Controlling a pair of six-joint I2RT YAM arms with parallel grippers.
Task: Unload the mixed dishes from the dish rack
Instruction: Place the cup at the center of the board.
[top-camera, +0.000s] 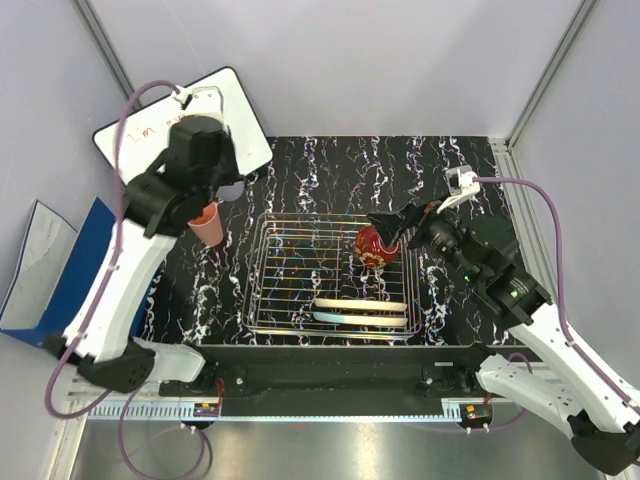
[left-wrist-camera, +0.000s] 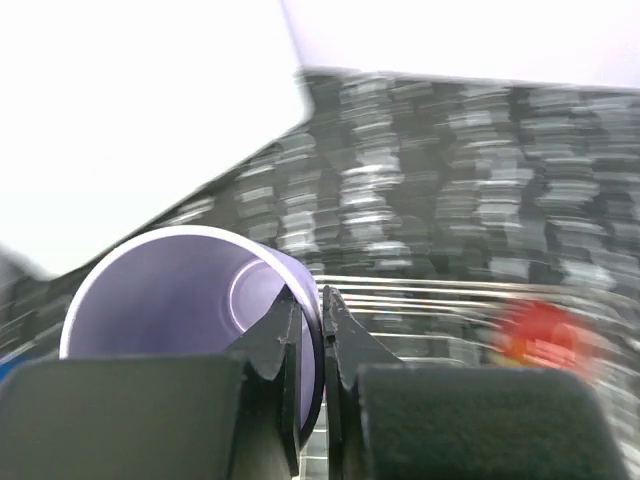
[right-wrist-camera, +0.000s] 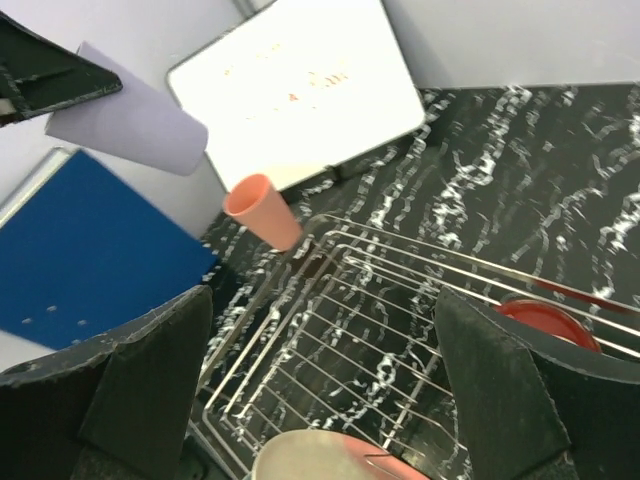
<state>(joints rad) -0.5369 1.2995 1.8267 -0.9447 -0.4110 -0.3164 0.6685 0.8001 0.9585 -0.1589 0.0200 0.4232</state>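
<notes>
The left gripper shifts over the salmon-pink cup's opening next, then lowers the lavender cup (left-wrist-camera: 170, 300) into that opening.
In the left wrist view my left gripper (left-wrist-camera: 310, 295) is shut on the rim of the lavender cup (left-wrist-camera: 170, 300), one finger inside it and one outside. The right wrist view shows that cup (right-wrist-camera: 140, 125) hanging in the air left of the dish rack (right-wrist-camera: 400, 330). The salmon-pink cup (top-camera: 208, 222) stands on the table by the rack's left far corner. A red patterned bowl (top-camera: 373, 246) sits in the rack's right part, and my right gripper (top-camera: 388, 230) hovers open just above it. Two plates (top-camera: 362, 305) stand on edge along the rack's near side.
A whiteboard (top-camera: 235, 115) with red writing lies at the far left, partly under the left arm. A blue folder (top-camera: 55, 265) lies off the table's left edge. The black marbled tabletop (top-camera: 330, 170) surrounds the dish rack (top-camera: 300, 270).
</notes>
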